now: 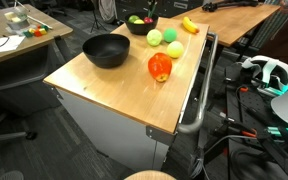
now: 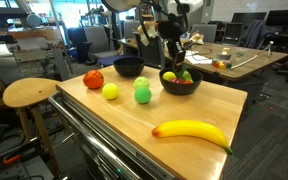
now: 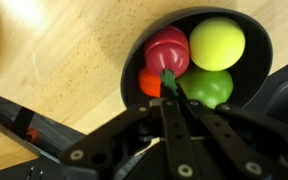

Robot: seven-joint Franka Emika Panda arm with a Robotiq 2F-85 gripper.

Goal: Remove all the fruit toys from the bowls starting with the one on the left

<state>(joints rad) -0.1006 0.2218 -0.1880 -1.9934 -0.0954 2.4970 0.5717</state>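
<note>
My gripper lifts the stem past the black bowl's rim next. It then crosses left in the wrist view to bare table between bowl and banana (image 3: 89,62), lowers and releases it.
A black bowl (image 3: 259,60) holds a red fruit toy (image 3: 167,48), a yellow-green one (image 3: 216,42), a green one (image 3: 208,88) and an orange one (image 3: 149,82). My gripper (image 3: 168,80) reaches down into this bowl with its fingers pressed together on a thin green stem beside the orange toy. The same bowl shows in both exterior views (image 1: 137,27) (image 2: 180,84), with the gripper (image 2: 173,60) over it. A second black bowl (image 1: 106,50) (image 2: 129,67) looks empty.
On the wooden table (image 1: 114,95) lie a red-orange fruit toy (image 1: 160,67) (image 2: 93,79), green toys (image 1: 172,49) (image 2: 142,95), a yellow-green ball (image 1: 155,37) (image 2: 110,91) and a banana (image 1: 189,25) (image 2: 192,131). A round stool (image 2: 29,93) stands beside the table.
</note>
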